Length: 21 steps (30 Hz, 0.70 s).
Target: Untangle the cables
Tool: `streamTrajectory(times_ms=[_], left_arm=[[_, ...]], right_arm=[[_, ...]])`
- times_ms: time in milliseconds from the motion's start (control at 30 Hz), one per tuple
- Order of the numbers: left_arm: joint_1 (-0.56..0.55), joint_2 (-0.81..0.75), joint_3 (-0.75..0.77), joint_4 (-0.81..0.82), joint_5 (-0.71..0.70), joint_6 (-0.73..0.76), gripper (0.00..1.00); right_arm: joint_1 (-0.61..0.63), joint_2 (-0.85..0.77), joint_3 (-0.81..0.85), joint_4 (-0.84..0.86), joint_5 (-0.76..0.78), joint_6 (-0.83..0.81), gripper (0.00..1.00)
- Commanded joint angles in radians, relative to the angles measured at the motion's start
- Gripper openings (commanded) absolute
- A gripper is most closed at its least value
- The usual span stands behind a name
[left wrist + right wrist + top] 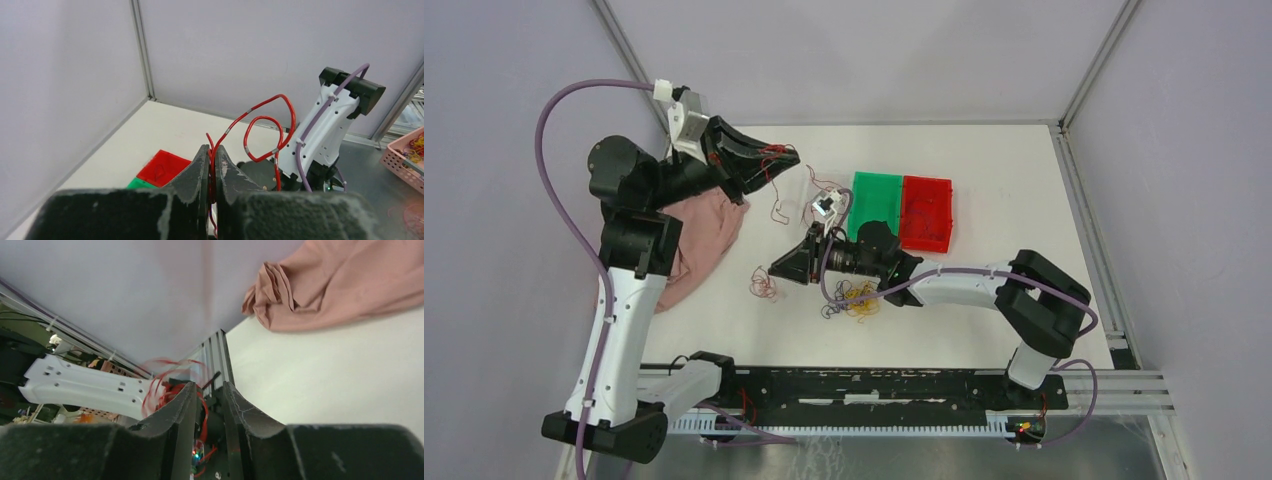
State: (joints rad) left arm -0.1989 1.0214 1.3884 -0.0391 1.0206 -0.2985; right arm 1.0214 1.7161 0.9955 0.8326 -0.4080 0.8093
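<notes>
My left gripper swings toward another red wire next, tilting down and lowering over it. The wire already lies in the white tray (825,196) beside the green tray.
My left gripper (784,157) is raised at the back left and shut on a dark red cable (270,131). In the left wrist view the cable is pinched between the closed jaws (212,155) and curls up in loops; its end hangs down toward the table (777,205). My right gripper (776,270) is well above the table, jaws a little apart (207,386), with a blurred red cable (165,382) at the left finger. A small red cable clump (762,285) is falling from its tip. A yellow-orange and purple clump (856,298) lies under the right arm. Another red wire (824,184) lies behind.
A green tray (876,203) and a red tray (927,212) stand side by side at the centre right. A pink cloth (702,235) lies at the left under the left arm and also shows in the right wrist view (345,280). Enclosure walls surround the table.
</notes>
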Motion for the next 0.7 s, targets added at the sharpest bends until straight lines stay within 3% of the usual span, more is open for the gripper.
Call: streamTrajectory(times_ms=[0, 300, 400, 533, 667], left_arm=[[-0.005, 0.032, 0.127, 0.061, -0.036, 0.003, 0.05], [-0.003, 0.099, 0.274, 0.059, -0.074, 0.031, 0.04], [-0.005, 0.097, 0.263, 0.022, -0.084, 0.071, 0.03], [-0.003, 0.067, 0.169, -0.018, -0.104, 0.144, 0.04], [-0.004, 0.050, 0.041, -0.078, -0.131, 0.270, 0.04]], right_arm=[[0.006, -0.025, -0.069, 0.046, -0.005, 0.007, 0.32], [0.007, -0.049, -0.146, 0.038, 0.024, 0.003, 0.31], [0.002, -0.093, -0.179, 0.014, 0.073, -0.025, 0.38], [-0.036, -0.217, -0.186, -0.178, 0.172, -0.098, 0.45], [-0.107, -0.372, -0.179, -0.491, 0.402, -0.164, 0.45]])
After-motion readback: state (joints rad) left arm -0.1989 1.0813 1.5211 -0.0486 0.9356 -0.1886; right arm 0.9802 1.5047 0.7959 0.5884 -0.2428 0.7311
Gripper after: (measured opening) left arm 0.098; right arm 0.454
